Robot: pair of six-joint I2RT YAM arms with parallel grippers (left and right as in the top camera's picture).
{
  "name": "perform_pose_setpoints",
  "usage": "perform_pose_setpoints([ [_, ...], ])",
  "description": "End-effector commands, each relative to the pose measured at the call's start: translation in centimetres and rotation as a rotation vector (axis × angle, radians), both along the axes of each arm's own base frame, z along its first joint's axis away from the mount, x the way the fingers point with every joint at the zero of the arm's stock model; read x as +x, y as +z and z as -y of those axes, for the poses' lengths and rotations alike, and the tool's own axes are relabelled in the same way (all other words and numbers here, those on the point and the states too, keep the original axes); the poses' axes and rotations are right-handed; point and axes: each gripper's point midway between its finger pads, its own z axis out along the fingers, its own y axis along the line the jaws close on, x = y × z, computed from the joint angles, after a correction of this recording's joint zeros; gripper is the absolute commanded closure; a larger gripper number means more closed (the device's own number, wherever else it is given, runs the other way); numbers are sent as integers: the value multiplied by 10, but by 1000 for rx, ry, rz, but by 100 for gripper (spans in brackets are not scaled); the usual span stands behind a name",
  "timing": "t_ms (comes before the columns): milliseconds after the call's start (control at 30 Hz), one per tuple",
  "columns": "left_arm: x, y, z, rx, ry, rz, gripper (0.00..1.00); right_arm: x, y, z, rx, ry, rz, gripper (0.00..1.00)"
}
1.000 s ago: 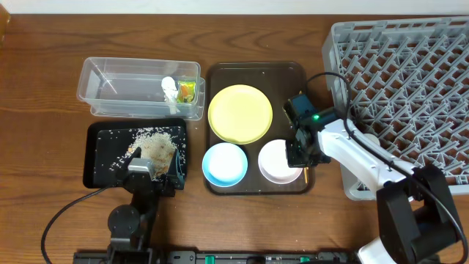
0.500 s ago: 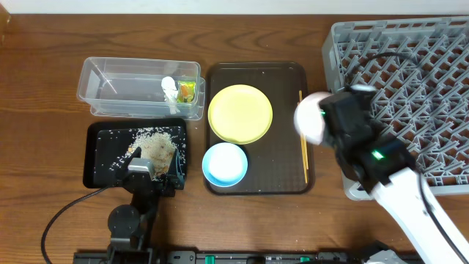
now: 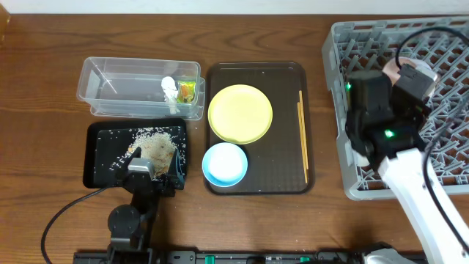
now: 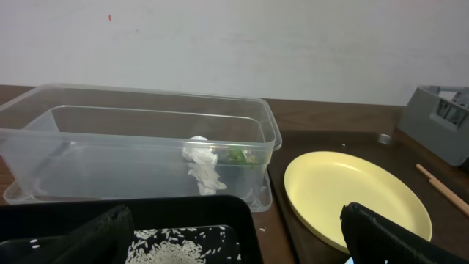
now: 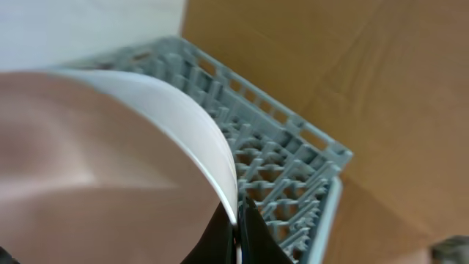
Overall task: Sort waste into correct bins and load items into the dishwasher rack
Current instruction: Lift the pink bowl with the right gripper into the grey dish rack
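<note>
My right gripper lowers toward the rack's edge by the brown tray next and releases the white-pinkish bowl's rim, since the white-pinkish bowl still hangs above the rack.
My right gripper [image 3: 399,75] is shut on the rim of the white-pinkish bowl [image 3: 419,75] and holds it tilted above the grey dishwasher rack [image 3: 440,37]. In the right wrist view the fingers pinch the bowl [image 5: 110,169] at its edge [image 5: 238,227], with the rack [image 5: 278,154] below. The yellow plate [image 3: 240,114], light blue bowl [image 3: 225,163] and chopsticks [image 3: 302,136] lie on the brown tray [image 3: 256,73]. The clear tub [image 3: 124,88] holds a white scrap [image 3: 170,89] and the green-and-orange wrapper [image 3: 187,91]. My left gripper [image 3: 154,170] is open over the black tray [image 3: 102,154] of rice [image 3: 157,147].
The left wrist view shows the clear tub [image 4: 139,139], the yellow plate [image 4: 352,194], a chopstick [image 4: 440,187] and a corner of the rack [image 4: 440,125]. Bare wooden table lies around the bins and the brown tray. The white cup is partly visible in the rack, beside my right gripper.
My right gripper lifted the white-pinkish bowl off the brown tray and carried it right and back, over the rack. The chopsticks came into full view. The left arm has not moved.
</note>
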Motion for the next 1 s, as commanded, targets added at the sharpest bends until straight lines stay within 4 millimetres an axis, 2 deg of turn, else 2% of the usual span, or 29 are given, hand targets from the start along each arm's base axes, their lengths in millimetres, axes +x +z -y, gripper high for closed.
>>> perform_pose_setpoints([
  [0, 0, -8, -1, 10, 3, -17, 7, 7, -12, 15, -82, -68, -82, 99],
  [167, 0, -8, -1, 10, 3, -17, 7, 32, -44, 24, -120, -84, -174, 99],
  [333, 0, -8, -1, 10, 3, -17, 7, 57, -67, 18, -180, -37, -276, 99],
  [533, 0, -8, -1, 10, 3, -17, 7, 61, -95, -11, -209, 78, -427, 99],
  [700, 0, -8, -1, 10, 3, -17, 7, 52, -111, -35, -175, 152, -483, 99],
  [800, 0, -8, -1, 10, 3, -17, 7, 48, -114, -47, -186, 184, -514, 89],
  [933, 0, -8, -1, 10, 3, -17, 7, 43, -119, -64, -191, 241, -556, 53],
  [967, 0, -8, -1, 10, 3, -17, 7, 43, -121, -68, -186, 257, -561, 48],
])
